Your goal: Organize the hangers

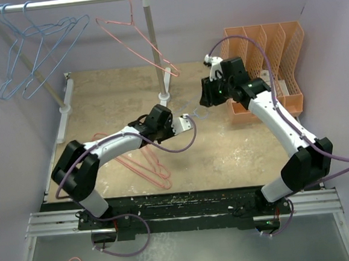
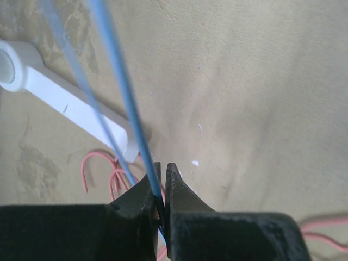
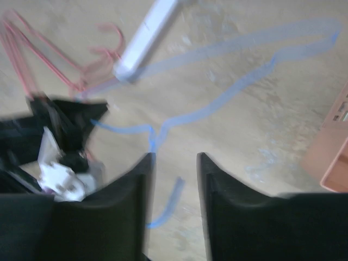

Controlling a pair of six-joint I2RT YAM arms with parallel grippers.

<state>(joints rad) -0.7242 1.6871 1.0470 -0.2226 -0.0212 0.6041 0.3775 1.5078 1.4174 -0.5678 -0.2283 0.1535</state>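
The left gripper lifts outward next, to the left in the top view, and releases this hanger beside the blue ones on the bar (image 1: 42, 5), because they hang together.
One light blue hanger (image 1: 198, 111) stretches between my two grippers, low over the table. My left gripper (image 1: 186, 123) (image 2: 164, 168) is shut on its thin blue wire (image 2: 125, 92). My right gripper (image 1: 208, 96) (image 3: 175, 157) is open, and the blue hanger's hook end (image 3: 171, 201) is free beyond its jaws, while the rest of the hanger (image 3: 244, 81) runs away over the table. Several pink hangers (image 1: 147, 166) (image 2: 103, 168) (image 3: 32, 49) lie on the table by the left arm. More blue hangers (image 1: 35, 51) and one pink hanger (image 1: 140, 39) hang on the white rack's bar.
The white pole rack (image 1: 154, 47) stands at the back, its foot (image 2: 70, 103) (image 3: 147, 38) close to both grippers. An orange slotted file holder (image 1: 271, 56) (image 3: 331, 157) stands at the back right, just behind the right arm. Lilac walls close in the table.
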